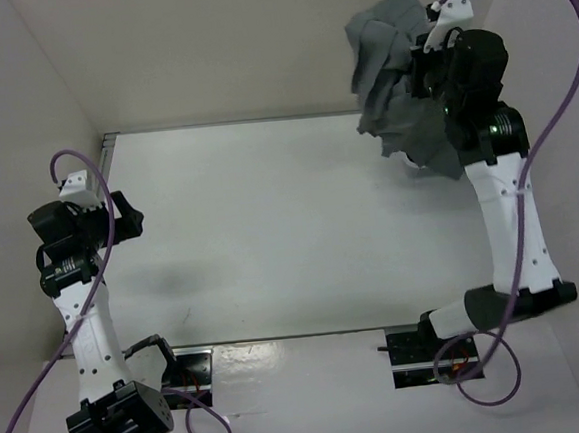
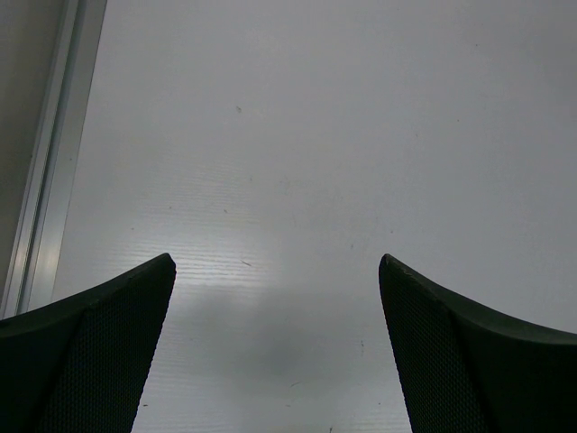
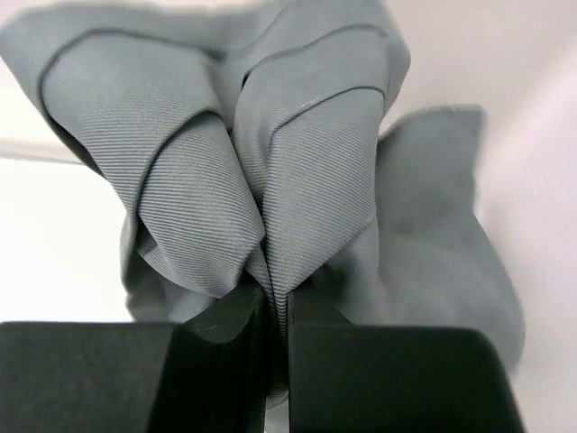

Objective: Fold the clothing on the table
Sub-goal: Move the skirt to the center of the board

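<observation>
My left gripper has only bare table between its fingers. I should move it to the right in the top view, toward the clothing [image 1: 388, 60], and down onto the clothing's edge.
The clothing [image 1: 394, 78], a grey thin-fabric skirt, hangs bunched in the air over the table's far right corner. My right gripper [image 1: 421, 71] is shut on it. In the right wrist view the black jaws pinch a fold of the clothing [image 3: 270, 180] at the right gripper [image 3: 278, 302], and gathered folds fill most of that view. My left gripper [image 1: 127, 217] hovers over the white table [image 1: 290, 226] near its left edge. In the left wrist view the left gripper [image 2: 277, 266] stands open with only bare table [image 2: 297, 135] between its fingers.
A metal rail [image 2: 45, 180] runs along the table's left edge beside a grey wall. Grey walls [image 1: 206, 43] close in the far side and both flanks. Purple cables [image 1: 550, 86] loop from each arm.
</observation>
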